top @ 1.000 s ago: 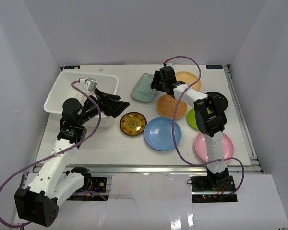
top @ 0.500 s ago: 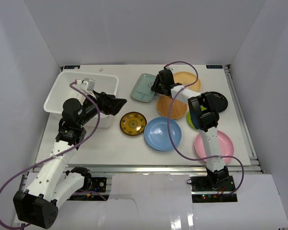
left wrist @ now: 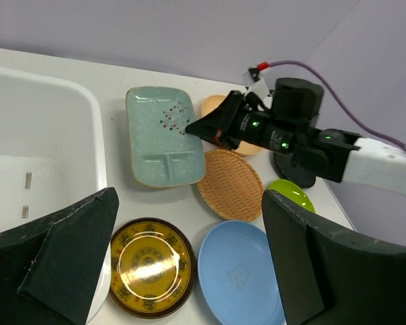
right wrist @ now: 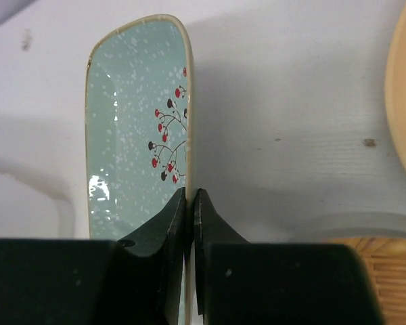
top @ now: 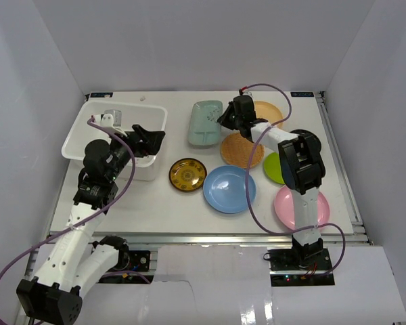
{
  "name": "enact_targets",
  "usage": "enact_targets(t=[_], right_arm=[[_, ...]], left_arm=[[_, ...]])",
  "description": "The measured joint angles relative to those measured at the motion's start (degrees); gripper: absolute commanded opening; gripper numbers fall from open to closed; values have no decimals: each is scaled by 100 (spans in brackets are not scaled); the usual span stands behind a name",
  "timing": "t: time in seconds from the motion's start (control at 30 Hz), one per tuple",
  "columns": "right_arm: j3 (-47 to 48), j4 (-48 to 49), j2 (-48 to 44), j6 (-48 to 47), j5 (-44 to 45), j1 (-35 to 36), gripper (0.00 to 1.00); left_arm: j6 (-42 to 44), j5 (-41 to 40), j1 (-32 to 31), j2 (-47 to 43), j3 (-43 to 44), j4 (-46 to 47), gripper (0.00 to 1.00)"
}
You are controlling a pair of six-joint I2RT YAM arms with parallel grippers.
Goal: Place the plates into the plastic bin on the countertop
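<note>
The robot's right gripper should next lift the pale green plate over into the white bin [top: 76,141], then lower the plate and let go of it.
My right gripper holds the pale green rectangular plate [top: 205,122] [left wrist: 164,139] [right wrist: 132,122] up above the back of the countertop [top: 155,203]. My right gripper [top: 224,122] [left wrist: 191,126] [right wrist: 189,194] is shut on its right rim, with one finger inside the plate and one outside. The white plastic bin [top: 76,141] [left wrist: 88,115] stands at the back left. My left gripper [top: 153,138] [left wrist: 189,203] hangs open by the bin's right wall with nothing in it. On the countertop lie the brown-gold [top: 187,175], blue [top: 229,189], tan woven [top: 242,150], peach [top: 269,112], lime green [top: 276,169] and pink [top: 301,208] plates.
A black plate [top: 314,141] lies at the right, mostly hidden behind the right arm. The right arm's purple cable loops over the blue and pink plates. White walls close in the left, back and right sides.
My right gripper has shut on the pale green plate's rim, and that plate has swung to stand more square to the table. The left arm has drawn back toward the bin.
</note>
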Motion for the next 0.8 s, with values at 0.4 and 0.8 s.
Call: enact_targets(t=[0.4,0.8], right_arm=[[1421,350,-1351,-1014,-107,1078,8],[3805,181,769,-1425,-13,2306,8]], left_arm=[[-90,96,155,-129,179,20,98],[-35,-214,420,-1169,328,216,98]])
